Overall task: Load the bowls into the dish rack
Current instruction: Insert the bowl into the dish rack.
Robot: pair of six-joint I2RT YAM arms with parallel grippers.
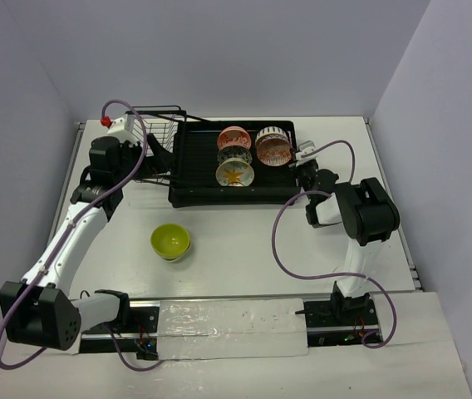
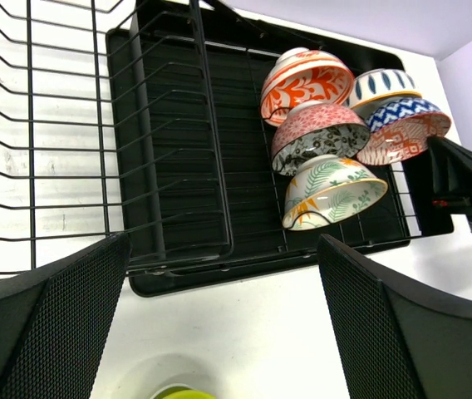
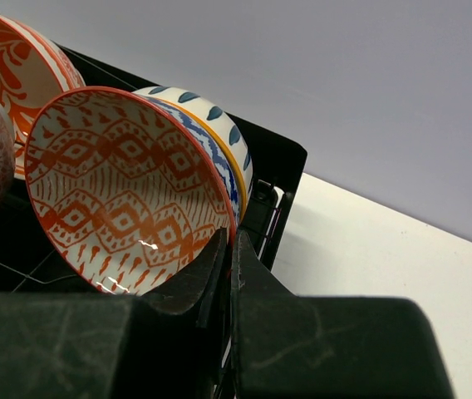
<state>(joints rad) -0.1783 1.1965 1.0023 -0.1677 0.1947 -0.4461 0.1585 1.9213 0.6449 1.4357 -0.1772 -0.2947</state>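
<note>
Next, my right gripper draws the red-orange bowl (image 1: 274,148) back, clear of the blue-patterned bowl it crowds, and releases it, since bare rack bottom lies back from that gripper.
A lime green bowl (image 1: 170,241) sits nested in another bowl on the white table, its rim just showing (image 2: 182,392) in the left wrist view. The black dish rack (image 1: 194,179) (image 2: 178,125) holds several patterned bowls on edge. My right gripper (image 1: 306,170) (image 3: 230,241) is at the rack's right end, shut on the rim of the red-orange patterned bowl (image 1: 274,148) (image 3: 120,183) (image 2: 402,137). My left gripper (image 1: 159,156) (image 2: 223,316) hangs open above the table by the rack's front left corner, with nothing between its fingers (image 2: 45,324).
The wire basket (image 1: 157,133) (image 2: 53,125) is fixed to the rack's left side, close to my left gripper. A blue-patterned bowl (image 3: 211,112) leans right behind the held one. White walls close in the table on three sides.
</note>
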